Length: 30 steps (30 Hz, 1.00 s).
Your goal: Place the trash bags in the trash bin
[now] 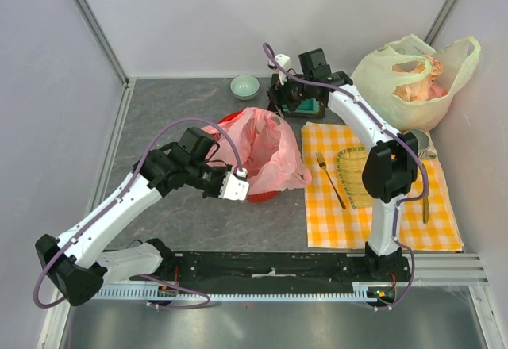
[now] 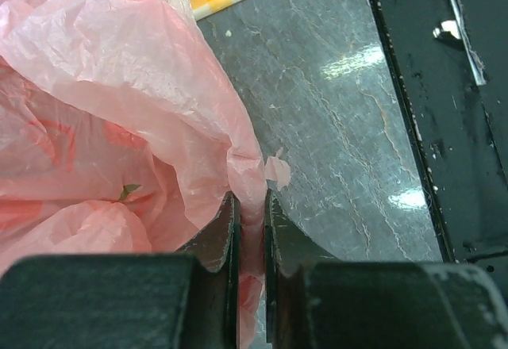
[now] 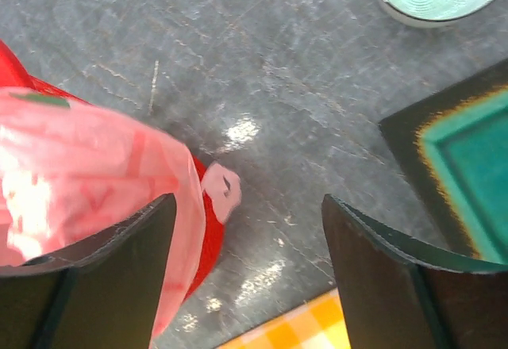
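The bag is in the bin, so the left gripper should next move outward and toward the bag's opening over the bin and let go of the bunched edge of the bag.
A pink translucent trash bag lies draped over and into the red mesh trash bin in the middle of the table. My left gripper is at the bin's near rim. In the left wrist view it is shut on a bunched edge of the bag. My right gripper hovers just beyond the bin's far right side. In the right wrist view it is open and empty, with the bag and the bin's red rim by its left finger.
A small green bowl stands at the back. A teal tray lies under the right wrist. A yellow checked cloth holds a fork and a woven dish. A large yellow-green bag fills the back right corner.
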{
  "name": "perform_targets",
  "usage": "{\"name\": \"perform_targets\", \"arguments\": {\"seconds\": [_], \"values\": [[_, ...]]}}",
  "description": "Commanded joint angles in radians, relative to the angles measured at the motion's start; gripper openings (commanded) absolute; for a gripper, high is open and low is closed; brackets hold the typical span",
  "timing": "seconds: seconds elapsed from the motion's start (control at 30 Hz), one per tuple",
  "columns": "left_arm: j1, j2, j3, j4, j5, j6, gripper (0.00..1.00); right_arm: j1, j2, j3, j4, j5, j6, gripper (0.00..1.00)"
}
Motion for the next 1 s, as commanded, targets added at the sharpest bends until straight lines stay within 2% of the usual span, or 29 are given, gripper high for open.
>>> {"name": "perform_targets", "arguments": {"seconds": [0.0,0.13,0.4,0.5,0.53,0.6,0.63,0.7,0.83,0.93,0.97], "values": [[-0.003,0.011,0.003,0.045,-0.042,-0.141,0.03,-0.041,-0.059,0.044,-0.014,0.017,0.042,0.88],[-0.003,0.021,0.027,0.063,-0.054,-0.186,0.02,-0.072,-0.085,0.044,-0.014,0.039,0.066,0.98],[-0.005,0.110,0.107,0.066,-0.097,-0.258,0.05,-0.156,-0.143,0.051,-0.017,0.015,0.144,0.98],[-0.006,0.142,0.144,0.083,-0.110,-0.301,0.18,-0.199,-0.174,0.043,-0.035,-0.025,0.186,0.98],[-0.006,0.155,0.172,0.083,-0.119,-0.318,0.29,-0.213,-0.183,0.040,-0.044,-0.048,0.192,0.98],[-0.006,0.178,0.198,0.083,-0.119,-0.364,0.40,-0.249,-0.218,0.023,-0.087,-0.100,0.172,0.98],[-0.006,0.182,0.221,0.080,-0.116,-0.373,0.48,-0.259,-0.232,0.014,-0.105,-0.120,0.137,0.98],[-0.006,0.186,0.262,0.076,-0.119,-0.407,0.75,-0.294,-0.273,-0.024,-0.165,-0.178,0.100,0.98],[-0.005,0.161,0.350,0.060,-0.113,-0.482,0.82,-0.335,-0.330,-0.116,-0.267,-0.192,0.045,0.98],[0.008,0.138,0.422,0.065,-0.105,-0.581,0.83,-0.374,-0.379,-0.237,-0.310,-0.226,0.081,0.98],[0.043,0.130,0.432,0.075,-0.100,-0.618,0.84,-0.386,-0.419,-0.270,-0.316,-0.235,0.092,0.98]]}}
